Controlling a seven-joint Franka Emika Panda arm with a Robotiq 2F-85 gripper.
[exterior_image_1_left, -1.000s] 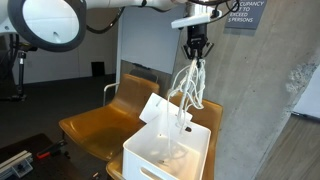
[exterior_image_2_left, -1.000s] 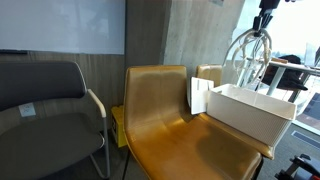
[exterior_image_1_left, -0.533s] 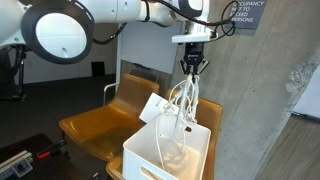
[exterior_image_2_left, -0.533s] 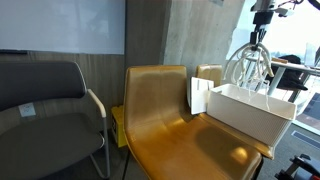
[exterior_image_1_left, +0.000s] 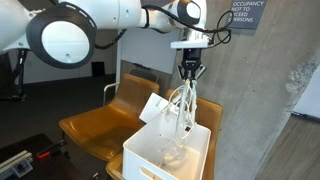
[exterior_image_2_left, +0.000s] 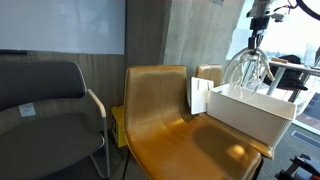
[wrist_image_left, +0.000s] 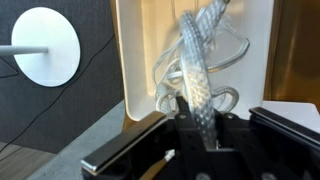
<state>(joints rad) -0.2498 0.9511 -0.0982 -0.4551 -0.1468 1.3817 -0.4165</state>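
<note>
The rope's loops already hang inside the white bin, so my gripper will next move slightly over the middle of the white bin's opening (exterior_image_1_left: 170, 144) (wrist_image_left: 212, 58) below it and release the rope there.
My gripper (exterior_image_1_left: 189, 72) is shut on a bundle of white braided rope (exterior_image_1_left: 182, 105) and holds it over a white plastic bin (exterior_image_1_left: 160, 160). The rope loops hang down into the bin. In an exterior view the gripper (exterior_image_2_left: 255, 33) is above the bin (exterior_image_2_left: 245, 115) with the rope (exterior_image_2_left: 248, 68) dangling into it. In the wrist view the rope (wrist_image_left: 200, 70) runs from between the fingers (wrist_image_left: 198, 120) down into the bin (wrist_image_left: 130, 60).
The bin sits on a tan leather chair (exterior_image_2_left: 165, 110), also seen from the other side (exterior_image_1_left: 95, 125). A large white panel stands up at the bin's edge. A dark grey chair (exterior_image_2_left: 45, 100) stands beside it. A concrete wall (exterior_image_1_left: 260, 100) rises close behind.
The gripper has moved down and a little sideways with the rope, so more of the rope loops now rest inside the bin.
</note>
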